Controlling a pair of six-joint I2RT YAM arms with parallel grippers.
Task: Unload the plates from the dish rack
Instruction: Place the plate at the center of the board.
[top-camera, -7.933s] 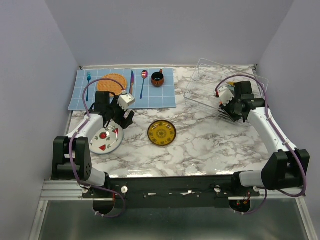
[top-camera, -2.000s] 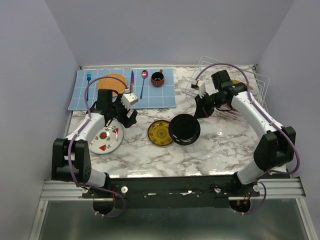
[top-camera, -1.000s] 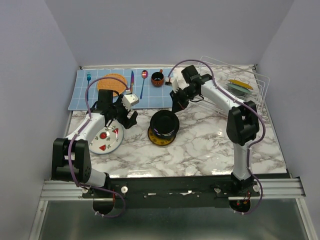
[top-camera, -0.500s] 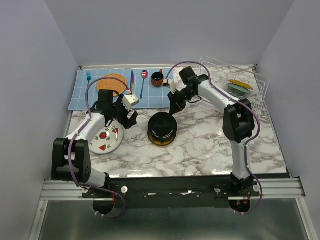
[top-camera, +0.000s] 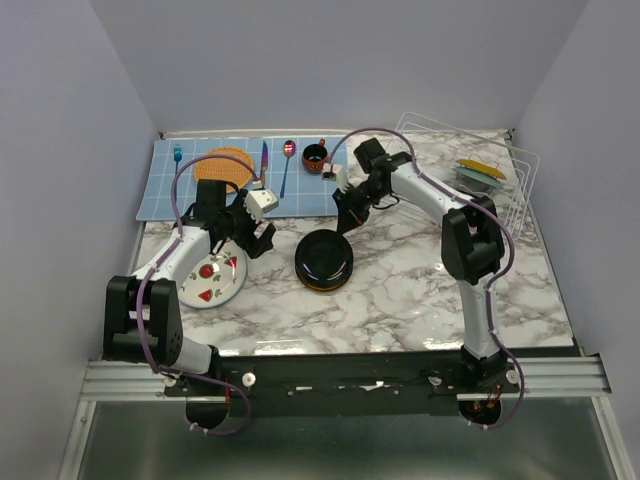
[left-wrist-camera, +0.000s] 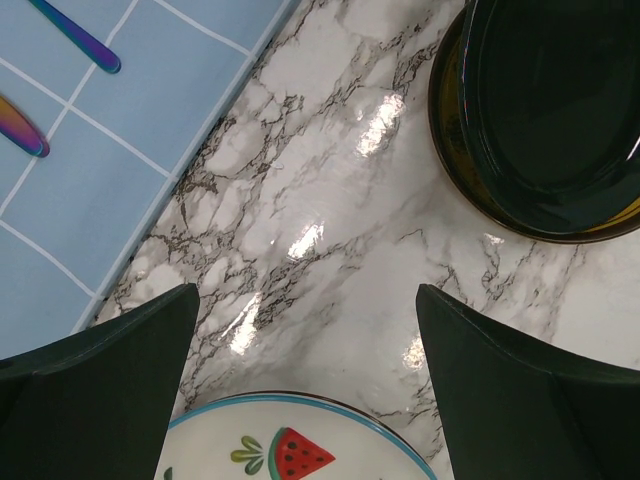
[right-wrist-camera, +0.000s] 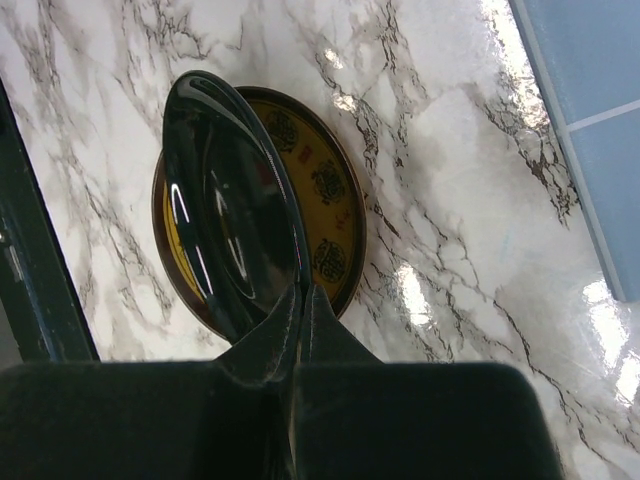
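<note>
My right gripper should lower the glossy black plate, still tilted, until the black plate rests flatter on the mustard-yellow plate.
My right gripper (top-camera: 345, 222) is shut on the rim of the glossy black plate (top-camera: 326, 258), holding it tilted just over the mustard-yellow plate (top-camera: 312, 284) at table centre. In the right wrist view the black plate (right-wrist-camera: 232, 210) stands edge-on above the yellow plate (right-wrist-camera: 325, 215), pinched at my gripper (right-wrist-camera: 303, 300). My left gripper (top-camera: 256, 240) is open and empty beside the white plate with red wedges (top-camera: 210, 279); that plate's rim (left-wrist-camera: 290, 440) lies between my fingers (left-wrist-camera: 95, 385). The white wire dish rack (top-camera: 500, 190) at back right holds another plate (top-camera: 480, 170).
A blue mat (top-camera: 245, 180) at the back left carries an orange woven disc (top-camera: 226, 166), a fork (top-camera: 177, 160), a knife (top-camera: 264, 165), a spoon (top-camera: 288, 160) and a dark cup (top-camera: 314, 158). Walls close in on three sides.
My right arm lifted the black plate out of the rack, carried it left across the table and lowered it over the yellow plate. The left arm has barely moved.
</note>
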